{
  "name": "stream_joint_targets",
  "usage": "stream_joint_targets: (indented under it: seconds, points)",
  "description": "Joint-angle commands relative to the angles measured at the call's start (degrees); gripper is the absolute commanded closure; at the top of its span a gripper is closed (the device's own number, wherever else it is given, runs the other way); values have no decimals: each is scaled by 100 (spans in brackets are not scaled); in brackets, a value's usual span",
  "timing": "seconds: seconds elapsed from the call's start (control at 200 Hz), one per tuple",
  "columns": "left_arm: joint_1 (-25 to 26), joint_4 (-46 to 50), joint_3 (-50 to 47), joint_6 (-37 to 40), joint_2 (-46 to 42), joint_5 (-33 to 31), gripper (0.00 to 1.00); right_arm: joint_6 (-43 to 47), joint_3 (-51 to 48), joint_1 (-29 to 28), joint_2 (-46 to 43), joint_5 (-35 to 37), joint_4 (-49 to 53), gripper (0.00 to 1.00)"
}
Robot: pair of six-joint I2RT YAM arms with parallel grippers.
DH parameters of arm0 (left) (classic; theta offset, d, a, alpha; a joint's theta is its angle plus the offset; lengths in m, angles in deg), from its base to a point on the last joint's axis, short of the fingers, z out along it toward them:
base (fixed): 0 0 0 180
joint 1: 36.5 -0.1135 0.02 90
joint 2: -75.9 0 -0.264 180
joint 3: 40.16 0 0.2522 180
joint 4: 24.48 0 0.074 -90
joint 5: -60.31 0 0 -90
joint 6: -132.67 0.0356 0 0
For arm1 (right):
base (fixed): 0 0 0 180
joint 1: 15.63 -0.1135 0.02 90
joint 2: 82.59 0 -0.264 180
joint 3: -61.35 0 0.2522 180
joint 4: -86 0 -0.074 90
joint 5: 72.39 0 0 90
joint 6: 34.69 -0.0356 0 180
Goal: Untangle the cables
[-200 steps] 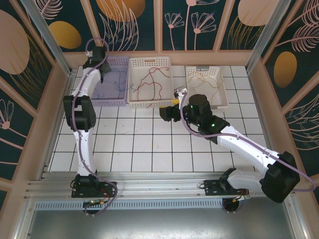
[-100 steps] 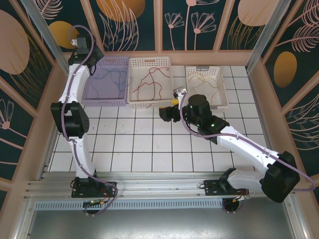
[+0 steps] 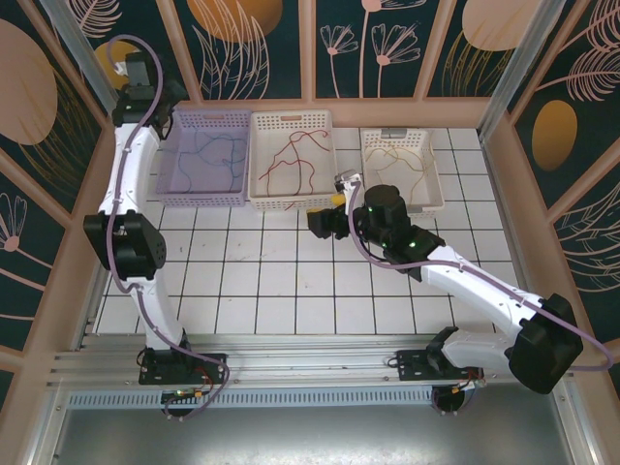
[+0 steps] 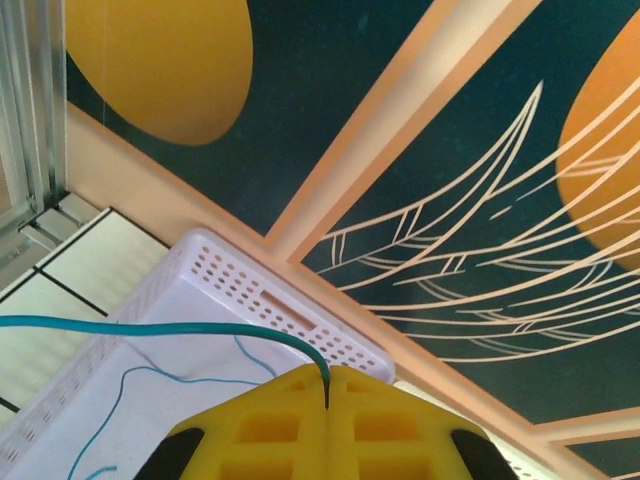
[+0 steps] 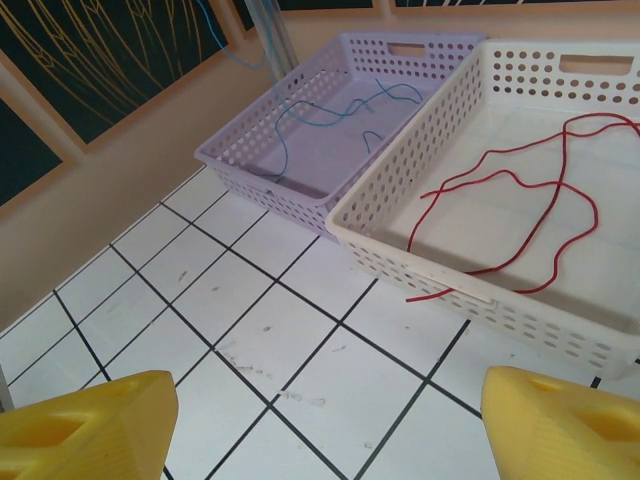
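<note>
The piece of blue-green cable goes down in my left gripper toward the middle basket (image 3: 291,203) next, over the lilac basket's bottom with loose blue cable, then comes free.
My left gripper (image 4: 327,385) is shut on a thin blue-green cable (image 4: 150,327) that arcs left from its yellow fingertips. In the top view this gripper (image 3: 167,100) hangs high by the far left corner of the lilac basket (image 3: 199,200). More blue cable (image 3: 218,155) lies loose in that basket. A red cable (image 3: 291,155) lies in the middle white basket (image 3: 291,203), one end poking through its near wall (image 5: 480,300). A yellow-orange cable (image 3: 402,165) lies in the right basket (image 3: 426,205). My right gripper (image 3: 320,221) stands open over bare tiles, its fingers (image 5: 90,420) wide apart.
The three baskets stand in a row along the back wall. Wooden side walls and metal posts (image 3: 92,68) close in the left arm. White tiles (image 3: 291,281) spread in front of the baskets to the near rail.
My left arm has lifted out of the lilac basket and swung up and to the left, drawing the blue-green cable with it. The right arm has stayed still.
</note>
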Motion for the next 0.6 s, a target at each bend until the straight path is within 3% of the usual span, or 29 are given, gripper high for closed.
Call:
stream_joint_targets:
  seconds: [0.0, 0.345, 0.596]
  points:
    - [-21, -140, -104, -144, -63, 282, 100, -34, 32, -66, 79, 52, -295, 20]
    - [26, -555, -959, -190, 373, 786, 100, -77, 41, -154, 271, 43, -398, 20]
    - [351, -535, -1087, 10, 1002, 530, 100, -99, 87, -194, 362, 272, -339, 20]
